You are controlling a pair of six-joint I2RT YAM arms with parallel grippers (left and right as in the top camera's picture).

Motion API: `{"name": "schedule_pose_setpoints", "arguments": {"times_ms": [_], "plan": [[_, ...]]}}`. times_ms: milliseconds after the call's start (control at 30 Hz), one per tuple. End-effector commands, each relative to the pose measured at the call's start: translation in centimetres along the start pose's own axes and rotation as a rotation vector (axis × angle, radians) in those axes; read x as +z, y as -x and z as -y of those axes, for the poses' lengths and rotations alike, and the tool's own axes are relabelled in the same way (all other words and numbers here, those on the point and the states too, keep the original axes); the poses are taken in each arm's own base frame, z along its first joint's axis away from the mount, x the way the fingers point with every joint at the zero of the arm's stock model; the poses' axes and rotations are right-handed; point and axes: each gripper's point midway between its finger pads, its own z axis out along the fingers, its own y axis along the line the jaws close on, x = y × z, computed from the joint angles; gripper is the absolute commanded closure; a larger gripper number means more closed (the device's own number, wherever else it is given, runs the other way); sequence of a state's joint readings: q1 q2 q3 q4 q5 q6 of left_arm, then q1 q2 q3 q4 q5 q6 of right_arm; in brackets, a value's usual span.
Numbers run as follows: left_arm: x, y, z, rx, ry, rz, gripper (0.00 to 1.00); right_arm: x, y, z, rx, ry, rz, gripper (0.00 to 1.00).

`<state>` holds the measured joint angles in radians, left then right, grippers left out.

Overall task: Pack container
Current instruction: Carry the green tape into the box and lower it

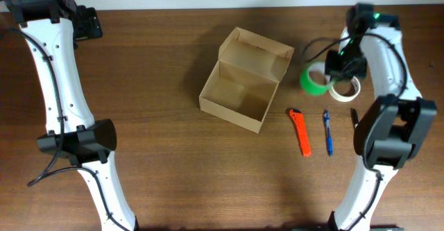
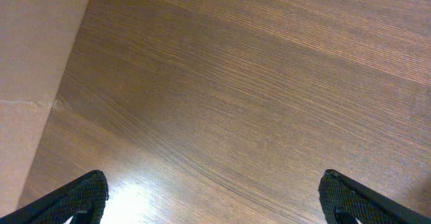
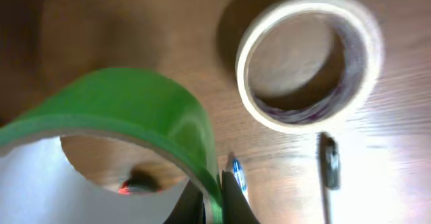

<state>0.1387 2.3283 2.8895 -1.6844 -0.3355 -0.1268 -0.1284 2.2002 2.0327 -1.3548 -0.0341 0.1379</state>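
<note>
The right gripper will next carry the roll across and down into the box, as the box's end (image 1: 222, 91) opposite the knife is below and to the left in the overhead view.
The container (image 1: 243, 82), a tan cardboard box, stands open at mid-table with its flap lid up at the back. My right gripper (image 3: 213, 200) is shut on the wall of a green tape roll (image 3: 135, 113), held right of the box; the roll shows in the overhead view (image 1: 312, 80). A white tape roll (image 1: 345, 87) lies just right of it on the table and shows in the right wrist view (image 3: 306, 61). My left gripper (image 2: 215, 200) is open and empty over bare wood at the far left back corner, far from the box.
An orange utility knife (image 1: 300, 132) and a blue pen (image 1: 327, 132) lie right of the box toward the front. A dark small object (image 1: 353, 116) lies by the right arm. A tan surface (image 2: 30, 69) fills the left of the left wrist view.
</note>
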Motion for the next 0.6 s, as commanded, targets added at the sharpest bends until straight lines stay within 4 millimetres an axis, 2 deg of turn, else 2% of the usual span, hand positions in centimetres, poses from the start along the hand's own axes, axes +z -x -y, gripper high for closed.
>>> {"name": "schedule_pose_setpoints", "arguments": {"times_ms": [0, 67, 133, 267, 400, 567], "plan": [[-0.3, 0.0, -0.1, 0.005, -0.006, 0.005, 0.00, -10.2, 1.3, -1.9, -0.056, 0.076, 0.217, 0.96], [-0.3, 0.0, -0.1, 0.005, -0.006, 0.005, 0.00, -13.3, 0.8, -3.4, -0.119, 0.095, 0.262, 0.96], [-0.3, 0.0, -0.1, 0.005, -0.006, 0.005, 0.00, -15.6, 0.0, -5.2, -0.206, 0.101, 0.297, 0.96], [-0.3, 0.0, -0.1, 0.005, -0.006, 0.005, 0.00, -18.4, -1.5, -9.7, -0.346, 0.119, 0.361, 0.96], [-0.3, 0.0, -0.1, 0.005, -0.006, 0.005, 0.00, -18.8, -2.7, -13.5, -0.457, 0.049, 0.398, 0.96], [-0.3, 0.0, -0.1, 0.005, -0.006, 0.005, 0.00, -17.4, -4.3, -19.8, -0.596, 0.073, 0.413, 0.96]]}}
